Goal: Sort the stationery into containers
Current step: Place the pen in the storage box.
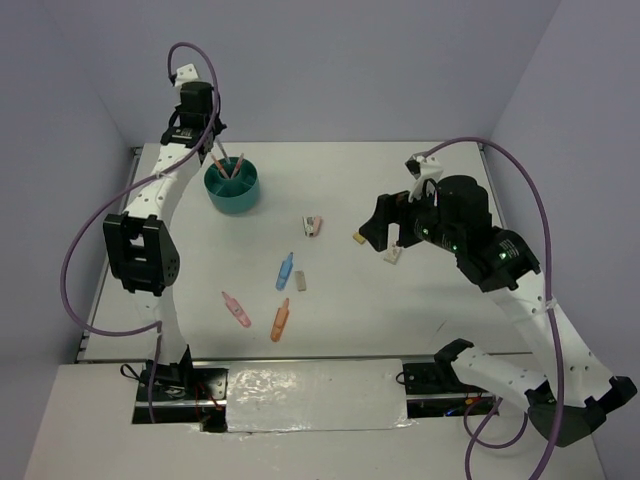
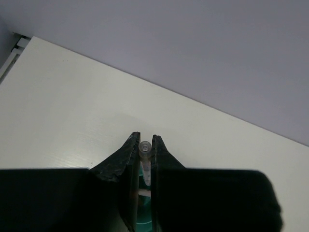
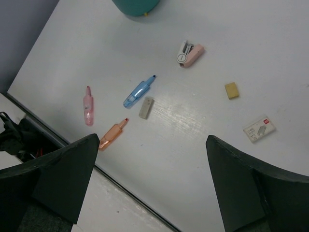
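My left gripper eases down next and releases the thin pen into the middle of the open top of the teal organiser (image 1: 232, 187) (image 2: 143, 218), which lies directly below my left gripper.
The teal organiser (image 1: 232, 187) stands at the back left of the table. Directly above it, my left gripper (image 2: 145, 137) is shut on a thin pen (image 2: 145, 148) with a clear end, which points down into the organiser (image 2: 143, 218). Two thin pens (image 1: 238, 165) lean in the organiser in the top view. My right gripper (image 3: 152, 140) hangs open and empty, high over the table's right half. To its left lie a pink marker (image 3: 88, 106), a blue marker (image 3: 139, 92), an orange marker (image 3: 112, 136) and a grey eraser (image 3: 146, 107).
A pink and white stapler-like clip (image 3: 189, 53), a tan eraser (image 3: 231, 90) and a small white box (image 3: 259, 129) lie right of centre. The table's near edge (image 3: 125, 183) runs just in front of the orange marker. Purple walls close in the back and sides.
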